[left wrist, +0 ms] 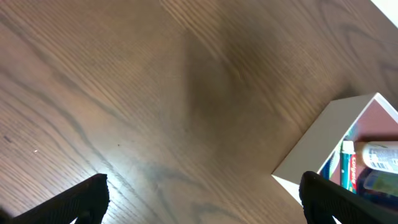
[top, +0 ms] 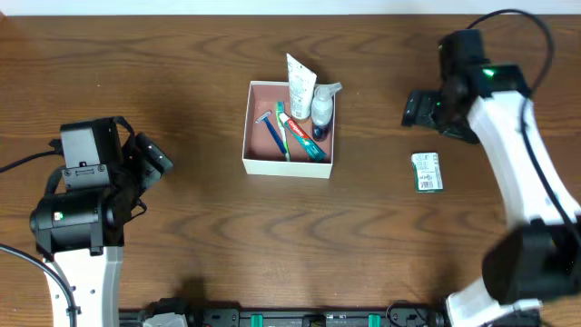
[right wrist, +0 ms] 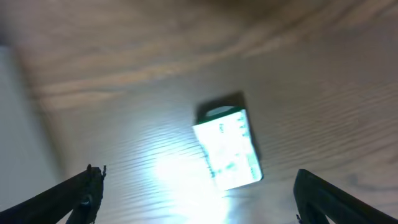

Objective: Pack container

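Observation:
My right gripper turns and descends backward over the green-and-white packet next. The packet lies below and back from it, slanted between my open fingers.
The container is a shallow square box with white walls and a pink inside, at the table's middle. It holds a white tube, a small bottle, a toothpaste tube and a blue razor. Its corner shows in the left wrist view. A small green-and-white packet lies on the table to its right and shows in the right wrist view. My left gripper is open and empty, left of the container. My right gripper is open and empty, above the table near the packet.
The wooden table spreads around the box. The right arm reaches over the table's right side. The left arm's base stands at the front left.

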`<state>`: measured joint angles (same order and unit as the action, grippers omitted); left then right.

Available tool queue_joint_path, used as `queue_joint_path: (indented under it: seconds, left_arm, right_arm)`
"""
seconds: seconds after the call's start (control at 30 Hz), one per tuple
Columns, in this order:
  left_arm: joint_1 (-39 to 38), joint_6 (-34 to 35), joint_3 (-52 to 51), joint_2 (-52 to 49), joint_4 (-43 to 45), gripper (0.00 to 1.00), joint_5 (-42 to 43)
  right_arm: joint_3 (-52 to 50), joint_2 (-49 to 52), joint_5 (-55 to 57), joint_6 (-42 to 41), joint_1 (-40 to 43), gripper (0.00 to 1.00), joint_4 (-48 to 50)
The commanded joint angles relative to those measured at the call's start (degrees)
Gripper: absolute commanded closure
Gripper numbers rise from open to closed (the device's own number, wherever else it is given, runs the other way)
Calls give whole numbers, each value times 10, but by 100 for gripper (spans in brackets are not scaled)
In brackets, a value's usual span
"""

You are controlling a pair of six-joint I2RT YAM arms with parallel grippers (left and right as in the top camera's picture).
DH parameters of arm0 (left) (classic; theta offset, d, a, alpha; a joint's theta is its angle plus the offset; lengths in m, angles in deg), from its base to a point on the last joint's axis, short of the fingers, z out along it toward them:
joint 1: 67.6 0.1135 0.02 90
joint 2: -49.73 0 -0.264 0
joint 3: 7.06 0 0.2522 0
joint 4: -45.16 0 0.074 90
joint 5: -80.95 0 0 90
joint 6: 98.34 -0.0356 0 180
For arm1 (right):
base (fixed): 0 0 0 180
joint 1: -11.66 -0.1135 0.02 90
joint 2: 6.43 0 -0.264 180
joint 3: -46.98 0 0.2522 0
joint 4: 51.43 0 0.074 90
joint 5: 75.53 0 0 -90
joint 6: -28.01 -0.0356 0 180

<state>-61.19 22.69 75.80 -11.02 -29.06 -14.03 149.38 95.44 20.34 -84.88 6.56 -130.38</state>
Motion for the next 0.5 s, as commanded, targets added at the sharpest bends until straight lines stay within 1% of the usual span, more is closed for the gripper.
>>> queue_joint_path:
  seconds: [0.0, 0.03, 0.1, 0.23, 0.3, 0.4, 0.47]
  left_arm:
    - [4, -10, 0, -3, -4, 2, -13]
    - [4, -10, 0, -3, -4, 2, -13]
    - [4, -10, 0, -3, -4, 2, -13]
    - [4, -10, 0, -3, -4, 2, -13]
    - [4, -10, 0, -3, -4, 2, -13]
    - [4, -10, 0, -3, -4, 2, -13]
    - [4, -10, 0, -3, -4, 2, -13]
  right_arm:
    - [-4, 53, 29, 15, 16, 7, -12]
    - [-4, 70, 25, 21, 19, 10, -18]
    - [-5, 98, 25, 36, 21, 12, -26]
    - [-6, 138, 25, 71, 21, 9, -23]
    - [-6, 151, 21, 81, 24, 9, -23]
    - [-13, 160, -24, 113, 25, 10, -24]
    - [-29, 160, -29, 114, 25, 11, -23]
